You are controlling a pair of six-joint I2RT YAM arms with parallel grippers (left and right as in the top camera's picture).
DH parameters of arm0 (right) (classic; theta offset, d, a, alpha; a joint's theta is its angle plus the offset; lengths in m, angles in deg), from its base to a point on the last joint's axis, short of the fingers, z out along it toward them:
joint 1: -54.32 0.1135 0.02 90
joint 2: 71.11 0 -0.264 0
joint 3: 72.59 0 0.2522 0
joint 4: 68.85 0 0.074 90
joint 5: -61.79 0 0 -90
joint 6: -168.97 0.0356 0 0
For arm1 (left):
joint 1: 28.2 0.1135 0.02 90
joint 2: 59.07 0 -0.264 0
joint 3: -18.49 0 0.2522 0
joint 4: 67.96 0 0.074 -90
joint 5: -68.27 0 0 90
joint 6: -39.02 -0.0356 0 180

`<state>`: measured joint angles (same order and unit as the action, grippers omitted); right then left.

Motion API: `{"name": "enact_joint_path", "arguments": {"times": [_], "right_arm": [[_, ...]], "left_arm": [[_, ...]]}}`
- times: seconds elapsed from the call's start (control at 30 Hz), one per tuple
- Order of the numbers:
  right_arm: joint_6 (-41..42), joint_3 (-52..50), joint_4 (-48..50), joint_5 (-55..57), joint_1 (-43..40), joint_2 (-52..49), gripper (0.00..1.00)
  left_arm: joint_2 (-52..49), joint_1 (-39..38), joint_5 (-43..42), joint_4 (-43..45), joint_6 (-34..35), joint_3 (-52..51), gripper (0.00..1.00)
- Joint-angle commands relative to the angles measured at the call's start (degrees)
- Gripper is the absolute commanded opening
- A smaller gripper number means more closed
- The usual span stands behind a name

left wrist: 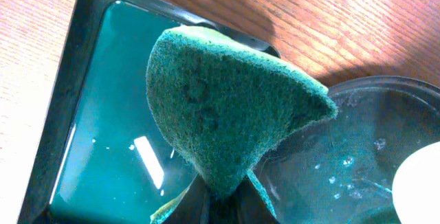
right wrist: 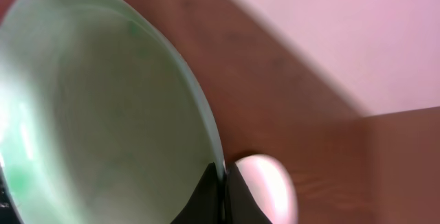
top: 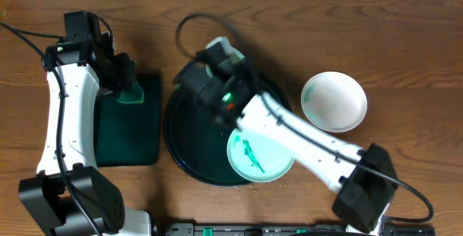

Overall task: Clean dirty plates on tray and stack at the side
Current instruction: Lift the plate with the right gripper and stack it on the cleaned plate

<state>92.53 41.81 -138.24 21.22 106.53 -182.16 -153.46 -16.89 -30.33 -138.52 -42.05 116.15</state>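
Observation:
My right gripper will shift to the right in the overhead view, then down to release its plate upon the white plate (top: 333, 101), since that already lies off the tray.
The round black tray (top: 189, 149) lies at the table's middle. A mint plate (top: 269, 156) with green scribble smears lies on its front right part. My right gripper (top: 211, 69) is over the tray's far side, shut on the rim of a pale mint plate (right wrist: 103, 114) that it holds tilted on edge, with faint green smears at the plate's left; the fingers (right wrist: 223, 186) pinch the rim. A white plate (top: 333, 101) lies on the table to the right of the tray. My left gripper (top: 129, 91) is shut on a green sponge (left wrist: 220, 107) above the rectangular green tray, left of the round tray (left wrist: 344, 155).
A smaller rectangular dark green tray (top: 130, 131) lies left of the round tray, under the sponge; it also shows in the left wrist view (left wrist: 103, 114). A black cable (top: 189, 24) loops behind the round tray. A pale blurred round shape (right wrist: 271, 186) sits beside the right fingers.

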Motion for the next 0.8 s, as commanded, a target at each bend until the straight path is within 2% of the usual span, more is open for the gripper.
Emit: {"name": "enact_joint_path", "arguments": {"times": [0.0,0.03,0.13,0.27,0.6,0.77], "right_arm": [[2.27,0.24,0.55,-25.0,-6.82,1.57,0.01],[2.25,0.24,0.81,-33.59,-10.75,2.36,0.01],[2.27,0.24,0.79,-49.07,-19.69,4.46,0.01],[2.25,0.24,-0.33,-59.1,-28.48,6.4,0.01],[2.27,0.24,-11.06,-61.75,-49.62,10.21,0.01],[2.21,-0.17,-18.32,-57.55,-58.45,10.21,0.01]], "left_arm": [[0.04,0.15,0.76,-0.2,-0.74,-0.31,0.07],[0.04,0.15,0.76,-0.2,-0.74,-0.31,0.07],[0.04,0.13,0.76,-0.17,-0.74,-0.31,0.07],[0.04,0.15,0.76,-0.15,-0.74,-0.31,0.07],[0.04,0.13,0.76,-0.15,-0.74,-0.31,0.07],[0.04,0.13,0.74,-0.42,-0.74,-0.31,0.07]]}}
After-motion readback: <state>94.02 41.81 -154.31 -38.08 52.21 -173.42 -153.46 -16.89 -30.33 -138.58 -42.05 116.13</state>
